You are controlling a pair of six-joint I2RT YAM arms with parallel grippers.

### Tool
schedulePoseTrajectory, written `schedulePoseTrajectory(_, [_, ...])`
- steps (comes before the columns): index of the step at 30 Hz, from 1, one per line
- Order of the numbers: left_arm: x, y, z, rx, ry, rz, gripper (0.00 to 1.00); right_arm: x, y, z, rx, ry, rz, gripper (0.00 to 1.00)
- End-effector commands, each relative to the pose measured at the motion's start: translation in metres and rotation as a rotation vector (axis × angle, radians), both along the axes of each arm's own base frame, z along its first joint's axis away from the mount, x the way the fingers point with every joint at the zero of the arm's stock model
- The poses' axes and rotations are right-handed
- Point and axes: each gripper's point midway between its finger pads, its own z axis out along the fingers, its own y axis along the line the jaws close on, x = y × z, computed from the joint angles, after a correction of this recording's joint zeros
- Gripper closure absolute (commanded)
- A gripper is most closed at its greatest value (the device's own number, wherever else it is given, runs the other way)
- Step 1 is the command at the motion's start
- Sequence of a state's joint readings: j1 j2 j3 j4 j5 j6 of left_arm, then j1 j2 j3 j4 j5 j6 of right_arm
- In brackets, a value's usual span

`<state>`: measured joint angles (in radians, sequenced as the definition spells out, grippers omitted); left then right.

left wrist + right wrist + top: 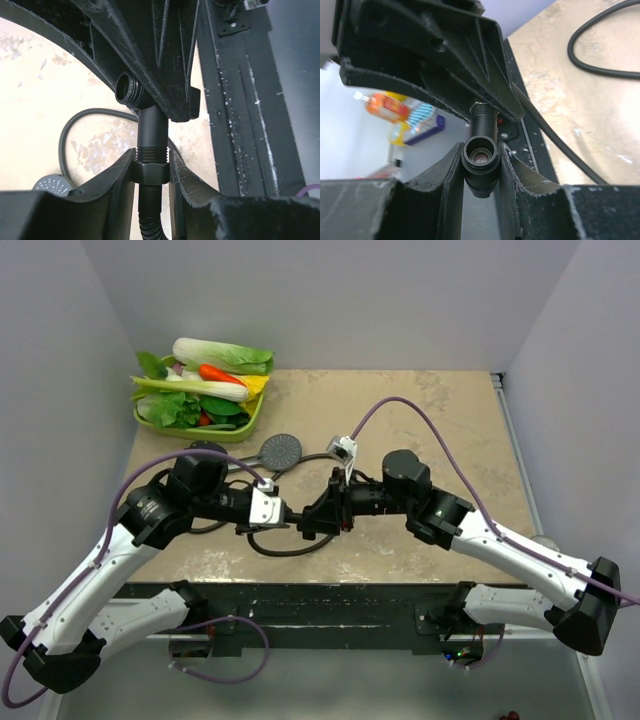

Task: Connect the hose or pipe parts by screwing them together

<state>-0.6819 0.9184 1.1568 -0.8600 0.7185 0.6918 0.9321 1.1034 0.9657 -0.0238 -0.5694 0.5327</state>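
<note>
The right gripper lowers outward next to the bare tabletop beside the shower head and releases the fitting (pixel 480 155), since that spot lies below and outward of it.
Both grippers meet over the table's middle front. My left gripper (pixel 150 161) (pixel 287 516) is shut on the hex end nut (pixel 150 172) of the dark flexible hose (pixel 90 113). A threaded stem rises from that nut into a black pipe fitting (pixel 480 155) with an open round port (pixel 125 89). My right gripper (pixel 480 150) (pixel 328 510) is shut on that fitting. The hose (pixel 285 548) loops on the table beneath the grippers. The dark grey shower head (pixel 283 450) lies face up behind them, apart from both grippers.
A green basket of toy vegetables (pixel 200 392) stands at the back left corner. A black rail (pixel 320 596) runs along the table's near edge. Purple cables (pixel 420 412) arch over both arms. Colourful bottles (pixel 395 117) show blurred beyond the table's edge.
</note>
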Motion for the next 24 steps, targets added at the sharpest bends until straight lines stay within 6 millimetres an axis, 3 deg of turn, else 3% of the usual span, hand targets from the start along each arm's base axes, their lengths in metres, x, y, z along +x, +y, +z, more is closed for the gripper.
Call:
schedulePoseTrajectory(1, [0.021, -0.010, 0.027, -0.081, -0.173, 0.018, 1.00, -0.001, 0.003, 0.048, 0.182, 0.155, 0.027, 1.00])
schedulePoseTrajectory(2, [0.024, -0.010, 0.026, -0.078, -0.164, 0.032, 0.98, 0.002, 0.002, 0.039, 0.134, 0.174, 0.003, 1.00])
schedulePoseTrajectory(3, [0.026, -0.011, 0.024, -0.072, -0.148, 0.041, 0.61, 0.008, 0.001, 0.046, 0.121, 0.108, -0.010, 1.00])
schedulePoseTrajectory(5, [0.031, -0.012, 0.023, -0.069, -0.100, 0.088, 0.01, 0.014, 0.002, 0.031, 0.046, 0.107, -0.033, 1.00])
schedulePoseTrajectory(6, [0.031, -0.013, 0.029, -0.085, -0.095, 0.097, 0.01, 0.018, 0.002, 0.032, 0.033, 0.075, -0.040, 1.00])
schedulePoseTrajectory(10, [0.031, -0.013, 0.050, -0.167, -0.095, 0.142, 0.01, 0.039, -0.003, 0.005, -0.078, 0.046, -0.114, 1.00])
schedulePoseTrajectory(15, [0.054, 0.000, 0.066, -0.162, -0.115, 0.317, 0.01, 0.099, -0.030, -0.048, -0.261, 0.059, -0.312, 1.00])
schedulePoseTrajectory(17, [0.070, 0.011, 0.062, -0.132, -0.106, 0.440, 0.01, 0.129, -0.043, -0.067, -0.298, 0.064, -0.389, 1.00])
schedulePoseTrajectory(19, [0.078, 0.019, 0.048, -0.078, -0.081, 0.498, 0.01, 0.156, -0.047, -0.100, -0.368, 0.082, -0.447, 1.00])
schedulePoseTrajectory(20, [0.084, 0.026, 0.042, -0.055, -0.071, 0.541, 0.01, 0.165, -0.046, -0.108, -0.374, 0.084, -0.454, 1.00])
schedulePoseTrajectory(21, [0.086, 0.029, 0.032, -0.024, -0.042, 0.565, 0.01, 0.176, -0.043, -0.134, -0.415, 0.130, -0.453, 1.00])
schedulePoseTrajectory(24, [0.099, 0.045, 0.017, 0.028, 0.001, 0.641, 0.01, 0.195, -0.034, -0.158, -0.465, 0.135, -0.442, 1.00])
